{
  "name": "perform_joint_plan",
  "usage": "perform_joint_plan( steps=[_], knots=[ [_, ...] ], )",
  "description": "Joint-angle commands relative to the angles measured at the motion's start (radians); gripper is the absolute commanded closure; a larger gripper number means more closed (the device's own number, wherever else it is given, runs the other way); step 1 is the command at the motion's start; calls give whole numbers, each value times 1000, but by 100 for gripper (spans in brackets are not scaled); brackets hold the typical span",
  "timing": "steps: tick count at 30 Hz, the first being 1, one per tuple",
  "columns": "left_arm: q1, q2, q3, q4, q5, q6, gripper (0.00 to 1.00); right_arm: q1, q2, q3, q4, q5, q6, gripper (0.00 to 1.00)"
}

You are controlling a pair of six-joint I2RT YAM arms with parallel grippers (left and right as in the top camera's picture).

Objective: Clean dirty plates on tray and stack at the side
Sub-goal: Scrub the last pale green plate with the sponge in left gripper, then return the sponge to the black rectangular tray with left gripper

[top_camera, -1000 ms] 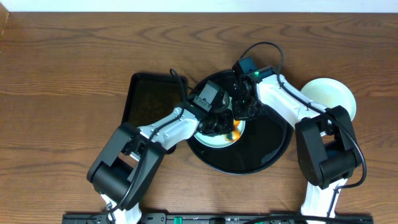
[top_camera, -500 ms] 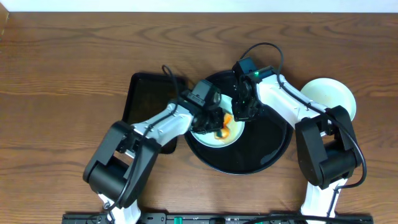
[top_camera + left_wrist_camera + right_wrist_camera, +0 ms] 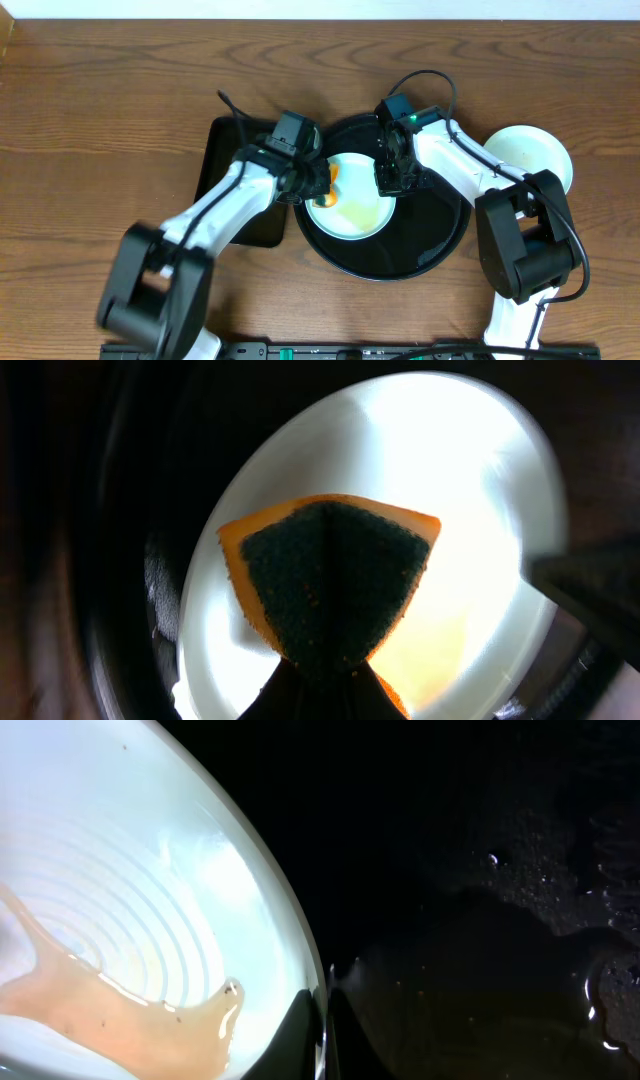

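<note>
My left gripper lifts the sponge (image 3: pixel 331 175) past the round tray's rim next, then lowers it into the rectangular black tray beside the round tray.
A pale mint-green plate (image 3: pixel 355 210) lies in the left half of the round black tray (image 3: pixel 430 232). My left gripper (image 3: pixel 318 184) is shut on an orange sponge (image 3: pixel 331 175) with a dark green scouring face (image 3: pixel 335 585), held over the plate's (image 3: pixel 460 510) left part. My right gripper (image 3: pixel 388 182) is shut on the plate's right rim (image 3: pixel 318 982), one finger inside and one outside. A thin brownish wet smear (image 3: pixel 110 1010) spreads over the plate's ribbed inside (image 3: pixel 120 890). Another pale plate (image 3: pixel 528 152) rests on the table right of the tray.
A rectangular black tray (image 3: pixel 238 165) lies left of the round tray, partly under my left arm. The round tray's floor (image 3: pixel 480 920) is wet with droplets. Bare wooden table surrounds both trays.
My left gripper has carried the sponge from the plate's middle up and to the left, near its left rim. The right gripper has kept its hold on the rim.
</note>
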Motion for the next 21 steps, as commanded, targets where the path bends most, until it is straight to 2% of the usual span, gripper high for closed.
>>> perform_joint_plan(
  steps=[1, 5, 8, 17, 19, 21],
  knots=[
    [29, -116, -6, -49, -92, 73, 92, -4, -18, -7, -6, 35, 6, 94],
    [88, -190, -6, -139, -235, 106, 92, -4, -18, -7, 0, 35, 6, 83],
    [143, -195, -7, -183, -270, 111, 92, -2, -18, -7, 8, 35, 6, 71],
    [277, -112, -9, -208, -266, 142, 92, -2, -18, -55, 69, 19, 7, 75],
    [284, -76, -9, -208, -266, 177, 92, -2, -18, -76, 93, 8, 7, 79],
    [289, -34, -9, -208, -266, 180, 92, -2, -18, -90, 108, 9, 7, 89]
  ],
)
